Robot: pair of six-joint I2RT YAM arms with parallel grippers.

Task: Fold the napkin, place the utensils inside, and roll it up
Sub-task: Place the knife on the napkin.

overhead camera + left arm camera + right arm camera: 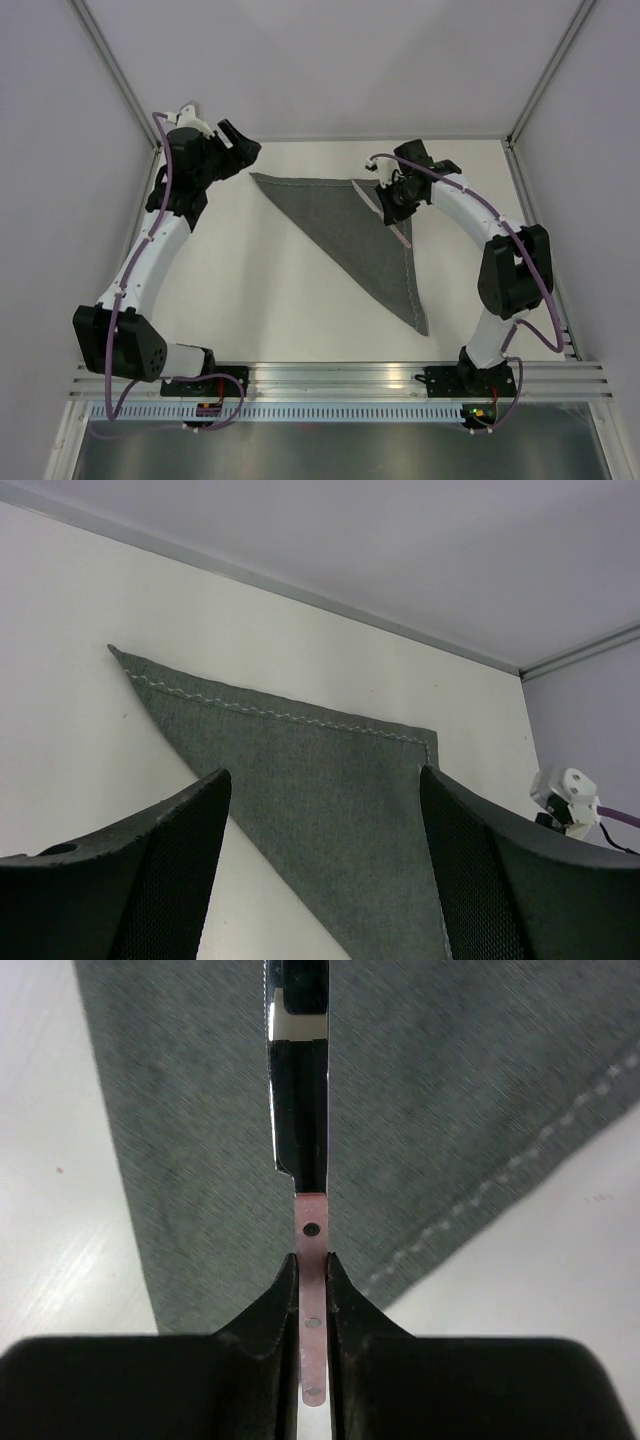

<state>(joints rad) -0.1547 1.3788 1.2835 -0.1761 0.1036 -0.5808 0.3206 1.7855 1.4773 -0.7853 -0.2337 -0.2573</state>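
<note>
The robot will next move its right gripper down just inside the napkin's long edge (335,243) (130,1090), below it and to its left in the top view, and let go of the parallel knife.
The dark grey napkin (350,235) lies folded into a triangle on the white table, its long edge running from far left to near right. It also shows in the left wrist view (330,780) and the right wrist view (450,1080). My right gripper (394,203) (312,1260) is shut on a knife (298,1090) by its pink handle (311,1225) and holds it over the napkin's far right corner, the blade pointing far-left. My left gripper (240,140) (323,772) is open and empty, just beyond the napkin's far left corner. No other utensil is in view.
Pale walls and metal frame posts (120,80) enclose the table on the left, far and right sides. A slotted aluminium rail (340,375) carries both arm bases at the near edge. The right arm's white wrist part (565,795) shows in the left wrist view.
</note>
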